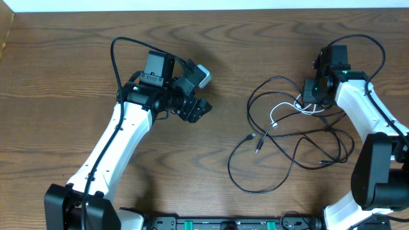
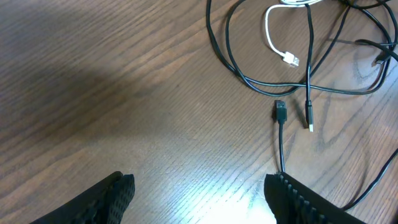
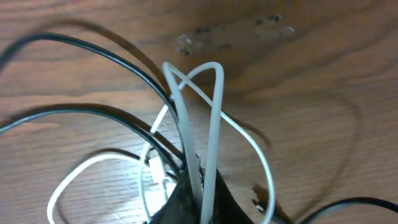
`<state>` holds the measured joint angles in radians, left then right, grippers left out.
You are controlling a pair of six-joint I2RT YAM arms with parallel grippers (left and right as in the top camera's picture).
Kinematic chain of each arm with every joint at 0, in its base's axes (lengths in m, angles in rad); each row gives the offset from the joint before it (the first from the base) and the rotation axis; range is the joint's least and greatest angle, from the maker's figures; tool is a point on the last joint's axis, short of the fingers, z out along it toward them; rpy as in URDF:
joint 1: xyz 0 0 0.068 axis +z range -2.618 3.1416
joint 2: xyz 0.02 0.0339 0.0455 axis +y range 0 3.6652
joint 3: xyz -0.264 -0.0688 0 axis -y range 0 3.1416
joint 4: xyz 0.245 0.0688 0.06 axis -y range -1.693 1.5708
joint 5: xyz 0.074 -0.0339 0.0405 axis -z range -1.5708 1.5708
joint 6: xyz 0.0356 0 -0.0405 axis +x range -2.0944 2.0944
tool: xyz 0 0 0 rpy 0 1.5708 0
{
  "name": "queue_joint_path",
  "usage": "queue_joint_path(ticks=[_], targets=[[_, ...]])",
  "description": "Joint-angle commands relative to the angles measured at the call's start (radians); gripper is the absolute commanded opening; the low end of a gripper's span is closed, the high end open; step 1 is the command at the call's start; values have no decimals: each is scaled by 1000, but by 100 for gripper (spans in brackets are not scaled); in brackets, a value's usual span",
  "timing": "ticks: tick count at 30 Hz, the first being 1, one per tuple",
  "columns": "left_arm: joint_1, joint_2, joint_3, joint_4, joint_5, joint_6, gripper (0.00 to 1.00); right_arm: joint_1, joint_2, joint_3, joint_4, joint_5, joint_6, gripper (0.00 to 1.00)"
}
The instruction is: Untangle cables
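I should raise my right gripper high above the tangle next and release the white cable (image 1: 287, 110) over the black loops, as black cables run under my held white loop.
Several thin black cables (image 1: 300, 137) lie looped and crossed on the wooden table at the right, with a white cable (image 1: 287, 110) tangled among them. My right gripper (image 1: 311, 101) is shut on a folded loop of the white cable (image 3: 205, 118), with black cables (image 3: 112, 115) running under it. My left gripper (image 1: 197, 110) is open and empty, over bare wood left of the tangle. In the left wrist view its fingers (image 2: 199, 199) frame the table; a black plug (image 2: 280, 111), a second plug (image 2: 309, 118) and the white plug (image 2: 290, 59) lie ahead.
The thick black arm cable (image 1: 118, 57) arcs over the left arm. The table's far edge (image 1: 204, 9) runs along the top of the overhead view. A black rail (image 1: 217, 223) sits at the front edge.
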<state>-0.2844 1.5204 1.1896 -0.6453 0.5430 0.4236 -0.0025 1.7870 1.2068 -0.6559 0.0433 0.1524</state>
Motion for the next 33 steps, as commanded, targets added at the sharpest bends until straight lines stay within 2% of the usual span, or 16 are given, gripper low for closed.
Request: queue_joint_path(ticks=[1, 6, 11, 19, 26, 33], targets=[[-3, 0, -6, -5, -9, 18, 72, -6, 5, 18, 6, -68, 7, 1], [-3, 0, -6, -5, -10, 18, 72, -5, -29, 99, -37, -180, 7, 1], [-3, 0, -6, -5, -10, 18, 72, -2, -138, 269, -127, -219, 7, 1], [-3, 0, -6, -5, -10, 17, 73, -2, -325, 676, -272, -222, -1, 1], [-3, 0, -6, -5, -10, 17, 72, -2, -370, 1020, -376, -264, 0, 1], [-3, 0, -6, -6, -9, 16, 72, -2, -349, 1057, -544, -290, -16, 1]])
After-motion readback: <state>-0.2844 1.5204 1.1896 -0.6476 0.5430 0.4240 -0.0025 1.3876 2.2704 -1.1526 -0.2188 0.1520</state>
